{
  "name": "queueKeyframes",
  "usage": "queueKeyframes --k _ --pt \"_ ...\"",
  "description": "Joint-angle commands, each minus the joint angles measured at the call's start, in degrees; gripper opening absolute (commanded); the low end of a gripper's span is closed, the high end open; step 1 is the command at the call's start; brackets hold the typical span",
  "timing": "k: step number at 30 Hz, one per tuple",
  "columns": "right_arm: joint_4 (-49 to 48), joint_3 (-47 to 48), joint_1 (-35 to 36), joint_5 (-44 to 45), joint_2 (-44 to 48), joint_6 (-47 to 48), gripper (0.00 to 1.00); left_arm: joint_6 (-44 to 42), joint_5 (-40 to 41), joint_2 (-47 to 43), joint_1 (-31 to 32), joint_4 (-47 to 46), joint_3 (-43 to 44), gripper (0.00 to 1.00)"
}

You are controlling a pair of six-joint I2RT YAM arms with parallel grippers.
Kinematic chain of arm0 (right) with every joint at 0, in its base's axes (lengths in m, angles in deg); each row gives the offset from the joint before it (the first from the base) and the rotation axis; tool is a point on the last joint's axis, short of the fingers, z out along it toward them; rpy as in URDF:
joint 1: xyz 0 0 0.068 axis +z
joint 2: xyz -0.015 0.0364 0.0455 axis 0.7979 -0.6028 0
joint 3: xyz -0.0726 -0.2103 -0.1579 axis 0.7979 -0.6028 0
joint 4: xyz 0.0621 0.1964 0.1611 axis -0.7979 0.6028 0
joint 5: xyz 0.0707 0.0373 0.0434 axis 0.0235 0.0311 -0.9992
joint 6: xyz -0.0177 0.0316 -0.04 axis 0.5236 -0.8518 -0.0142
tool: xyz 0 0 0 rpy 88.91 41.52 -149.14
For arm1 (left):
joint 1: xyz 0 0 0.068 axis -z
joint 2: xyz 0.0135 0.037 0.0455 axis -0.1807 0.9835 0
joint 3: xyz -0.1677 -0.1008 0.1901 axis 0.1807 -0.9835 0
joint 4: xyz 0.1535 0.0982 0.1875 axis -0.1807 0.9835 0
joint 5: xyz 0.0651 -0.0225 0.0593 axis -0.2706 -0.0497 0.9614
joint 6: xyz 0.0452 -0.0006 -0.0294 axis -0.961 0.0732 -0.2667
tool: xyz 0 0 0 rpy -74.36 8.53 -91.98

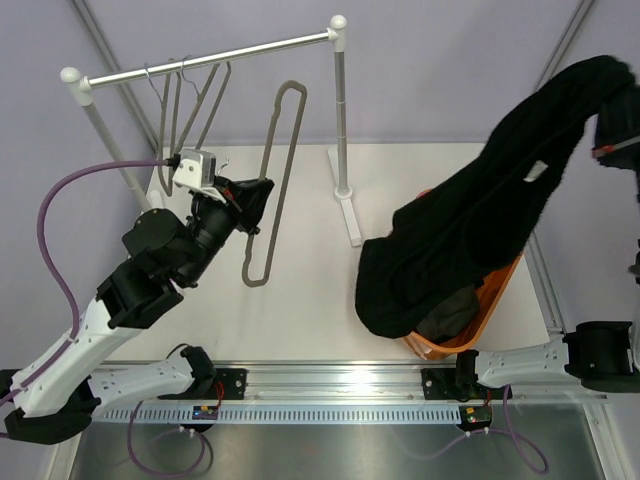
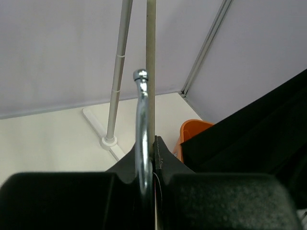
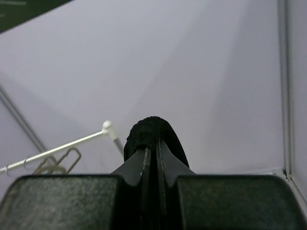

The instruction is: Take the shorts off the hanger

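Observation:
The fold of the black shorts goes inside next, with my right gripper first moving over the orange basket (image 1: 497,300) and tilting downward.
My right gripper (image 1: 605,128) is raised at the far right and shut on the black shorts (image 1: 480,220). They hang in a long drape down to the orange basket (image 1: 497,300). The right wrist view shows the black fabric (image 3: 151,130) bunched between my shut jaws (image 3: 153,149). The olive-grey shorts (image 1: 455,312) lie in the basket. The navy shorts are out of view. My left gripper (image 1: 260,194) is shut on a bare grey hanger (image 1: 282,150), held off the rail. Its metal hook (image 2: 140,120) sits between the jaws (image 2: 152,149).
A clothes rack with a silver rail (image 1: 210,58) stands at the back, its post and foot (image 1: 345,190) mid-table. Two empty grey hangers (image 1: 190,100) hang on the rail. The basket (image 2: 192,128) and black shorts (image 2: 259,134) show in the left wrist view.

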Motion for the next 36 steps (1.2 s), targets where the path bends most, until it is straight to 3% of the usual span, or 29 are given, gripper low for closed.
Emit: queueKeyframes --k 1,4,8,10,12,15,25,27,29,31,33,36 --pt "-22.37 -1.21 0.07 -1.00 -2.03 20.72 0.00 1.33 -2.54 -1.15 0.27 0.27 -1.02 0.00" --pt "-29.34 2.56 0.07 -3.37 -6.06 29.79 0.00 1.86 -3.60 -0.63 0.27 1.06 -1.90 0.00" --pt "-25.06 8.02 -1.42 -3.56 -10.03 30.63 0.00 2.74 -5.01 -0.97 0.27 1.59 -3.13 0.00" --pt "-18.31 7.94 -4.65 -3.82 -9.52 20.64 0.00 3.09 -5.88 -1.15 0.27 1.50 -3.75 0.00" --pt "-2.24 7.76 -8.52 -6.09 -9.25 5.40 0.00 3.44 -6.85 -0.80 0.27 2.11 -3.58 0.00" --pt "10.19 4.96 -15.56 -8.65 -9.51 -6.60 0.00 3.62 -7.91 -0.71 0.27 3.34 -3.22 0.00" --pt "28.11 4.60 -18.65 -6.20 -12.07 -23.33 0.00 2.48 -7.38 -2.73 0.27 10.36 -1.47 0.00" --pt "31.02 0.48 -18.91 -2.78 -10.49 -28.84 0.00 1.96 -7.38 -2.99 0.27 12.56 0.20 0.00" --pt "41.71 -4.51 -19.00 -0.48 -7.94 -35.87 0.00 1.78 -8.08 -3.00 0.27 16.52 2.82 0.00" --pt "53.64 -9.88 -19.18 0.05 -3.81 -50.89 0.00 1.25 -9.13 -2.91 0.27 20.55 4.77 0.00" --pt "60.02 -21.20 -19.18 -0.74 0.14 -67.01 0.00 0.90 -10.28 -2.91 0.27 23.02 7.22 0.00" --pt "63.46 -38.96 -19.27 -5.39 11.45 -80.15 0.00 0.55 -10.90 -3.79 0.27 26.02 8.81 0.00"
